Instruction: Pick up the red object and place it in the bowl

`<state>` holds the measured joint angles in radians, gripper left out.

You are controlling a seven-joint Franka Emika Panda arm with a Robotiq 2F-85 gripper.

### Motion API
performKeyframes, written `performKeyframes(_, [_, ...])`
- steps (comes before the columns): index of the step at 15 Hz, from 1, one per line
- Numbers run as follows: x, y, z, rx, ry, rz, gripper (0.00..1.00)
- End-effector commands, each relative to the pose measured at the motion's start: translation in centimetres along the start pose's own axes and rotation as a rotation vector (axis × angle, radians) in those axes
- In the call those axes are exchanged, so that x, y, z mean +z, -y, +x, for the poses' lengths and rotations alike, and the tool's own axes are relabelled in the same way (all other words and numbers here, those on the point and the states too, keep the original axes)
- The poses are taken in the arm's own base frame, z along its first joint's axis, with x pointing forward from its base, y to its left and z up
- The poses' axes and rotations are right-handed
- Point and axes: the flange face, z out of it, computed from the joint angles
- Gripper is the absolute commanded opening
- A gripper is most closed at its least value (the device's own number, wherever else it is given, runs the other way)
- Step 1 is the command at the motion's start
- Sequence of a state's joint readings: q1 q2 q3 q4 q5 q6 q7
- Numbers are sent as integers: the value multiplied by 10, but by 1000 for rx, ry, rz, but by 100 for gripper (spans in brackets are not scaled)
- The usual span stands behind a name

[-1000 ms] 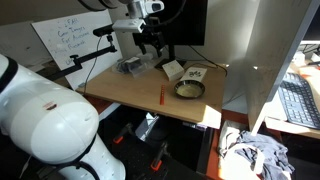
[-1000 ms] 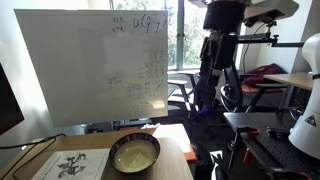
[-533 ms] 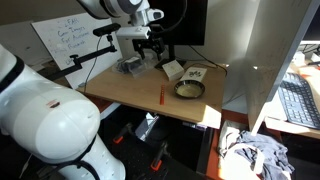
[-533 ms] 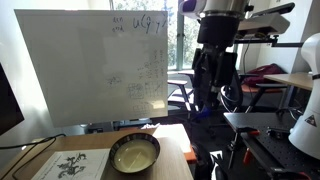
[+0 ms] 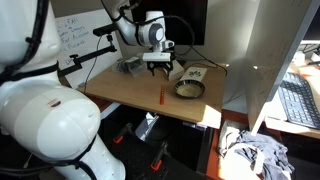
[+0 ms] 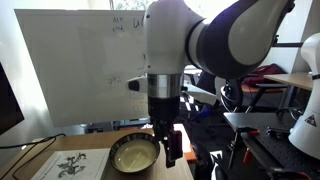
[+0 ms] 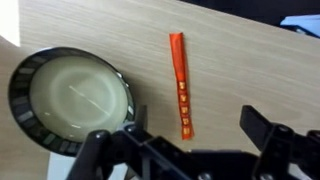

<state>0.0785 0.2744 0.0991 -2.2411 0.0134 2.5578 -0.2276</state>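
Note:
My gripper lowers onto the red stick's near end and closes next. The stick lies flat below with its near end (image 7: 186,129) lined up between the open fingers.
The red object (image 7: 181,85) is a thin red-orange stick lying flat on the wooden table, just right of the bowl in the wrist view. It also shows in an exterior view (image 5: 160,96) near the table's front edge. The bowl (image 7: 20,90) is round with a dark rim and pale inside, and it shows in both exterior views (image 5: 189,89) (image 6: 135,155). My gripper (image 7: 187,135) is open and empty, hovering well above the table and the stick. It shows in both exterior views (image 5: 160,66) (image 6: 168,148). In one exterior view the stick is out of frame.
A white box-like item with dark markings (image 5: 173,70) and a printed sheet (image 5: 197,74) lie behind the bowl. A grey object (image 5: 130,65) sits at the table's back. A whiteboard (image 6: 90,65) stands behind. A white partition (image 5: 262,60) bounds one side.
The arm has swung in from high up by the table's front edge and come down over the red object beside the bowl. The gripper has stayed open and empty.

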Motion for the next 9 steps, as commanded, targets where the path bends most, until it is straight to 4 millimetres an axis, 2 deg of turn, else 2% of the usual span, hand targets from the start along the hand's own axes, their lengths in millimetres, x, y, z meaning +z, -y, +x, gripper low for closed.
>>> performKeyframes(1, [35, -1, 45, -103, 10, 8, 100])
performKeyframes(5, [80, 7, 77, -165, 32, 20, 100])
performKeyframes(9, [115, 23, 89, -213, 54, 36, 100])
